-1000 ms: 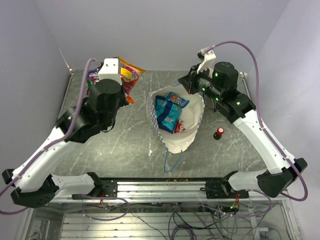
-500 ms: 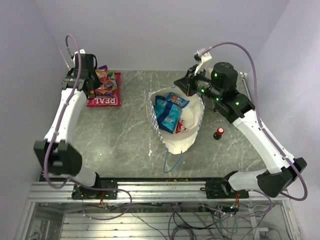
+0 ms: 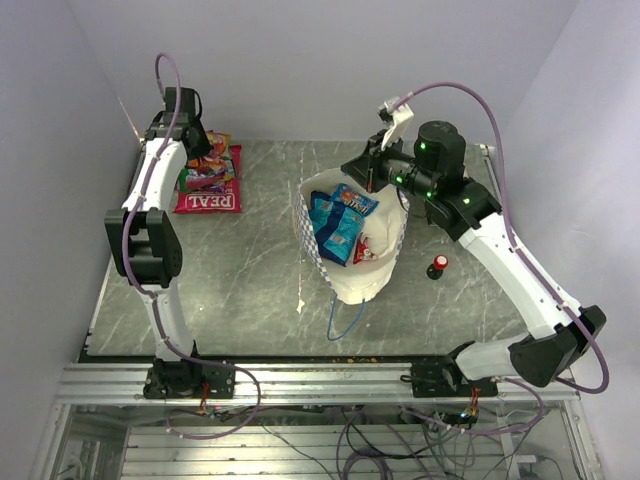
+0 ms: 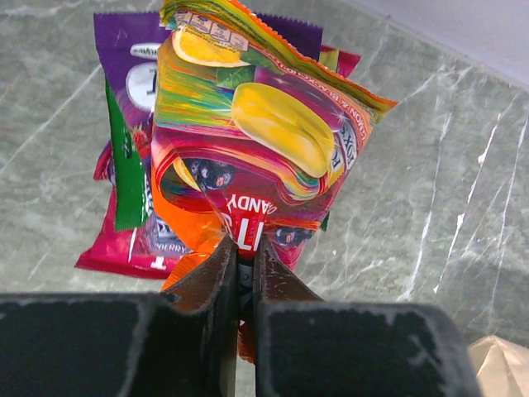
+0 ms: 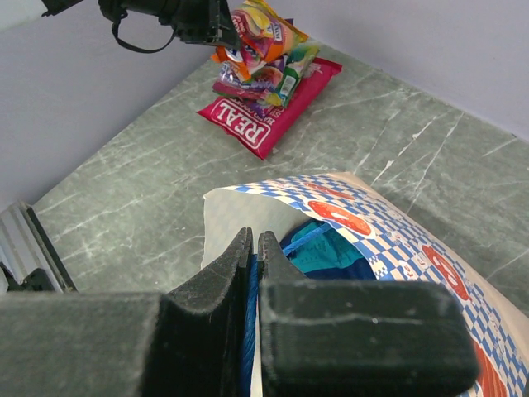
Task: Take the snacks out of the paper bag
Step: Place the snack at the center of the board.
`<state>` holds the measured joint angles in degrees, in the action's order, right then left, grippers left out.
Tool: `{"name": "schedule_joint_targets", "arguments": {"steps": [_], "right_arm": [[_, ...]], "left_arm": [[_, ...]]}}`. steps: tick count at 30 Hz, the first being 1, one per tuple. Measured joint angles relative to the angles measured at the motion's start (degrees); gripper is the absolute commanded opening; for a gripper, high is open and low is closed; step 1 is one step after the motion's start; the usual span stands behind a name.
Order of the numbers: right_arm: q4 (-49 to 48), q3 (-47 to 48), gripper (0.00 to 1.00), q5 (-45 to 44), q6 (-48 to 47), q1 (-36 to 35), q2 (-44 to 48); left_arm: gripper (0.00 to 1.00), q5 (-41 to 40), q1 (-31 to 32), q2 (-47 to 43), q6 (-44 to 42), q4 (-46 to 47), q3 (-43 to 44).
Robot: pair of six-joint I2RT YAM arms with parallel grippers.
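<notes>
I will next lower the colourful orange candy packet (image 4: 264, 157) in my left gripper onto the purple packet and release it.
The checkered paper bag (image 3: 345, 282) lies open in the middle, cream inside, with blue candy bags (image 3: 335, 225) in it; it also shows in the right wrist view (image 5: 397, 231). My right gripper (image 3: 368, 178) (image 5: 254, 248) is shut on the bag's blue cord handle (image 5: 250, 331) at its far rim. My left gripper (image 3: 196, 150) (image 4: 240, 256) is shut on a colourful orange candy packet (image 4: 264, 157) at the far left, held over a purple packet (image 4: 124, 124). The red "REAL" packet (image 3: 208, 198) lies flat beneath them.
A small red-and-black knob (image 3: 438, 266) stands right of the bag. A second blue cord handle (image 3: 345, 322) trails from the bag's near end. Walls close in at the back and both sides.
My left arm has swung from beside the bag to the far left corner with the candy packet, uncovering the snack pile. My right gripper shifted slightly left on the handle.
</notes>
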<state>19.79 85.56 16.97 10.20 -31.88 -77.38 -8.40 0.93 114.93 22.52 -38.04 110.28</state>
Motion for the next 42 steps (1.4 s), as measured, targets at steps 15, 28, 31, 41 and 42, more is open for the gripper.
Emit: {"name": "schedule_joint_targets", "arguments": {"steps": [15,28,31,41,42], "right_arm": [[1.84,1.73,0.0,-0.22,-0.2,0.0,-1.29],[1.84,1.77,0.0,0.13,-0.15,0.0,-1.31],[1.84,1.77,0.0,0.22,-0.11,0.0,-1.29],[1.7,1.75,0.0,0.83,0.44,0.0,-1.29],[1.7,1.75,0.0,0.85,0.44,0.0,-1.29]], "left_arm": [[0.36,4.74,-4.24,4.0,-1.75,9.4,-3.34],[0.79,6.1,-4.33,4.35,-4.42,7.34,-0.83],[0.86,6.27,-4.33,2.36,-4.55,6.4,-1.42],[0.92,6.6,-4.55,-9.77,-5.33,6.32,-5.66],[0.9,6.38,-4.7,-9.31,-5.49,6.49,-5.11]]}}
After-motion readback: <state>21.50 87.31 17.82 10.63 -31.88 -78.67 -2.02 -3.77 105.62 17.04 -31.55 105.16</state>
